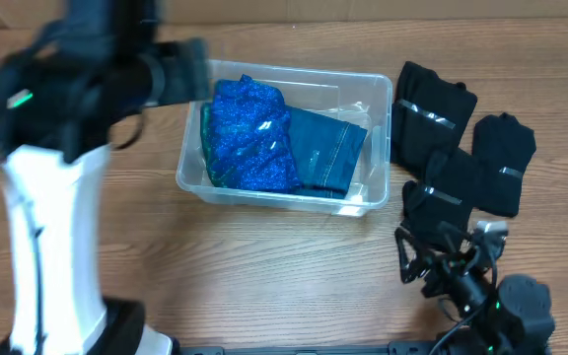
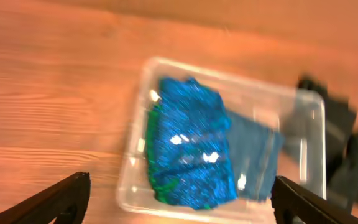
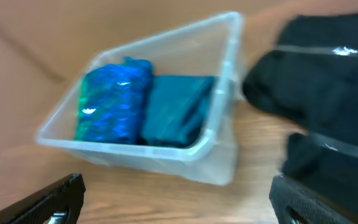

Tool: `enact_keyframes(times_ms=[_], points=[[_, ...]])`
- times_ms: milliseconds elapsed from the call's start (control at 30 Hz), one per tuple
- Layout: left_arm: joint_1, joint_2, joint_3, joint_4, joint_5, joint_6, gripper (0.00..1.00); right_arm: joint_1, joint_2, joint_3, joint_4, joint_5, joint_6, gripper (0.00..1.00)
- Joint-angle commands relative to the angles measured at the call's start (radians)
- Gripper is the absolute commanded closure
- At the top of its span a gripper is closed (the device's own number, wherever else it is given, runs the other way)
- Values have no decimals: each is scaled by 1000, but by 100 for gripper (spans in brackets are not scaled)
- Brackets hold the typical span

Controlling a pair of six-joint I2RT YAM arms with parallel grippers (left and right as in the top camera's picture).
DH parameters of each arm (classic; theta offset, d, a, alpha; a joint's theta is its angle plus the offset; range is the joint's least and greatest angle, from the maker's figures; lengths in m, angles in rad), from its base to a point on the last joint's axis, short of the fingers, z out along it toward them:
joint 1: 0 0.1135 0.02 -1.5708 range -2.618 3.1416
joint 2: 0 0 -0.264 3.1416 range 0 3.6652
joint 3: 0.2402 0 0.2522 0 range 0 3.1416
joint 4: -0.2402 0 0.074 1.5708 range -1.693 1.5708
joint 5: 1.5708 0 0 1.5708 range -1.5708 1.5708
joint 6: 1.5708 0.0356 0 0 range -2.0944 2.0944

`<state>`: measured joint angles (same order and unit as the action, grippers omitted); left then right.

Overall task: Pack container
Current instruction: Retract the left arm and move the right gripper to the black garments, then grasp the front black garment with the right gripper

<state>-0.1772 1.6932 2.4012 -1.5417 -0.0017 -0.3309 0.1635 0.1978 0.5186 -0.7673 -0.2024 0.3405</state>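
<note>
My right gripper moves outward and down next, turning, onto the banded edge of the nearest black item, still outside the container [image 1: 381, 138].
The clear container [image 1: 381, 138] sits mid-table. It holds a sparkly blue bundle [image 1: 249, 133] on the left and a folded teal cloth [image 1: 328, 150] beside it. My left gripper [image 1: 187, 71] hovers, blurred, above the container's far left corner. In the left wrist view it [image 2: 182, 208] is open and empty over the container [image 2: 131, 158] and the blue bundle [image 2: 188, 146]. My right gripper [image 1: 432, 258] is near the front right. In the right wrist view it [image 3: 179, 208] is open and empty, short of the container [image 3: 142, 157].
Three folded black cloth items lie right of the container: one at the back [image 1: 432, 106], one further right [image 1: 506, 148] and one nearer the front [image 1: 447, 189]. They also show in the right wrist view [image 3: 322, 68]. Bare wooden table lies left of and in front of the container.
</note>
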Motion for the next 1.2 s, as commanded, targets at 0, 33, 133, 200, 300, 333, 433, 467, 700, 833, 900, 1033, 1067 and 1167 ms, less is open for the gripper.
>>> enact_keyframes(times_ms=[0,33,133,200,300,333,433,467,700,833,900,1033,1067,1167], points=[[64,-124,4,25,-13,34,5,-4,201,150,-74,166,11,0],[72,-179,4,27,-14,104,2,-4,309,220,-109,196,-10,0],[72,-248,4,-13,-75,151,0,-4,500,339,-137,197,-41,0],[72,-278,4,-47,-133,152,0,-4,606,399,-138,140,-41,0],[72,-303,4,-98,-185,152,0,-13,744,454,-156,142,-48,0],[72,-305,4,-117,-191,152,0,-29,783,463,-159,143,-36,0],[72,-308,3,-147,-189,152,0,-132,897,467,-159,146,13,0],[72,-307,3,-147,-189,152,0,-166,923,467,-158,138,12,0],[72,-306,3,-147,-189,152,0,-494,1144,467,-154,-31,-1,0],[72,-306,3,-147,-189,152,0,-562,1263,463,-130,-65,-31,0],[72,-306,3,-147,-189,152,0,-563,1320,462,-115,-61,-34,0],[72,-306,3,-147,-189,152,0,-563,1430,462,-53,-74,-34,0],[72,-306,3,-147,-189,152,0,-563,1458,462,-39,-98,-34,0],[72,-306,3,-147,-189,152,0,-563,1515,462,-9,-144,-33,0]])
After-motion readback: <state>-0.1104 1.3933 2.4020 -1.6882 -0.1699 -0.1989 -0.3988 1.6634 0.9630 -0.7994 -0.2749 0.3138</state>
